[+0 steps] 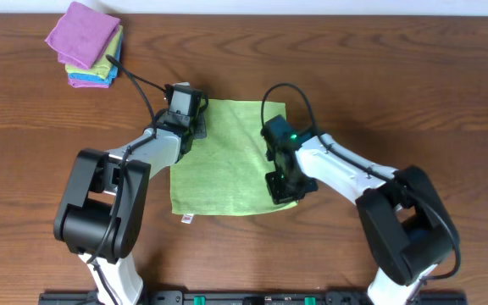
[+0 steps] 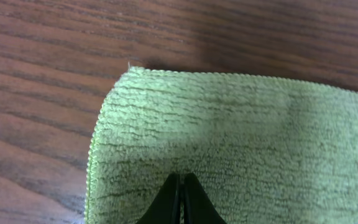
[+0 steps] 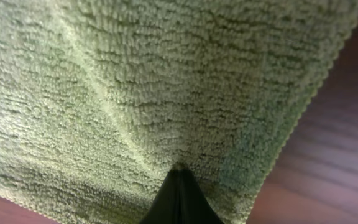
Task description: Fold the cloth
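Observation:
The right gripper slides slightly toward the tag's side of the cloth next, then lifts back past the cloth's near corner (image 1: 296,205) before opening. A crease runs from its shut fingers.
A green cloth (image 1: 227,161) lies spread on the wooden table, with a small white tag at its near left corner. My left gripper (image 1: 195,119) is at the cloth's far left corner. In the left wrist view its fingers (image 2: 182,180) are shut together on the cloth (image 2: 241,124), a little inside the corner. My right gripper (image 1: 282,188) is near the cloth's near right corner. In the right wrist view its fingers (image 3: 180,171) are shut on the cloth (image 3: 135,74), and a crease runs from the tips across the fabric.
A stack of folded cloths (image 1: 85,44), purple on top, then green and blue, sits at the far left of the table (image 1: 396,68). Black cables run from both arms over the table near the cloth.

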